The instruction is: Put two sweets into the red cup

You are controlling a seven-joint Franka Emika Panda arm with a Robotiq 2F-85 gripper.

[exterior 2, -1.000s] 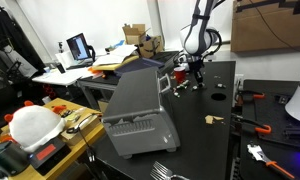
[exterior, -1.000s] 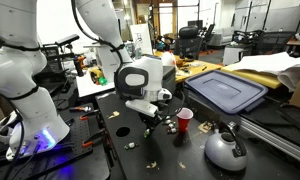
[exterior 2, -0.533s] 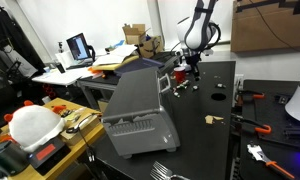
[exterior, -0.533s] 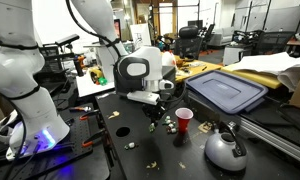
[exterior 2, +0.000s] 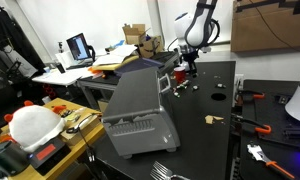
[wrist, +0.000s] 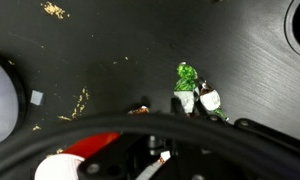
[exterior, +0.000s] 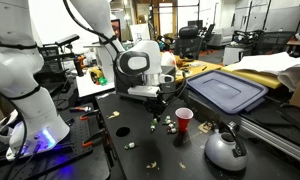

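Note:
The red cup's rim stands above the sweet in my fingers, so my gripper will raise it, bring it across over the red cup's opening [exterior: 184, 112] [wrist: 58, 166], lower and release it.
The red cup [exterior: 184, 120] stands upright on the black table, just right of my gripper [exterior: 155, 112]. Several small pale sweets [exterior: 168, 125] lie scattered between the gripper and the cup; they also show in the exterior view from the far side [exterior 2: 180, 88]. My gripper [exterior 2: 188, 70] hangs above the table. In the wrist view the fingertips [wrist: 188, 104] are shut on a whitish sweet with a green wrapper end [wrist: 184, 97]. A second one [wrist: 210, 100] sits right beside it. The red cup [wrist: 90, 148] shows at the lower left, partly hidden by the gripper body.
A rounded grey kettle [exterior: 225, 150] stands near the table's front, right of the cup. A blue bin lid [exterior: 228, 90] lies behind it. Gold scraps [exterior: 121, 130] lie on the table. A grey box [exterior 2: 138, 105] stands at the table's edge.
My gripper has risen from the table surface among the sweets and now hangs higher, a little nearer the cup. The cup and kettle have not moved.

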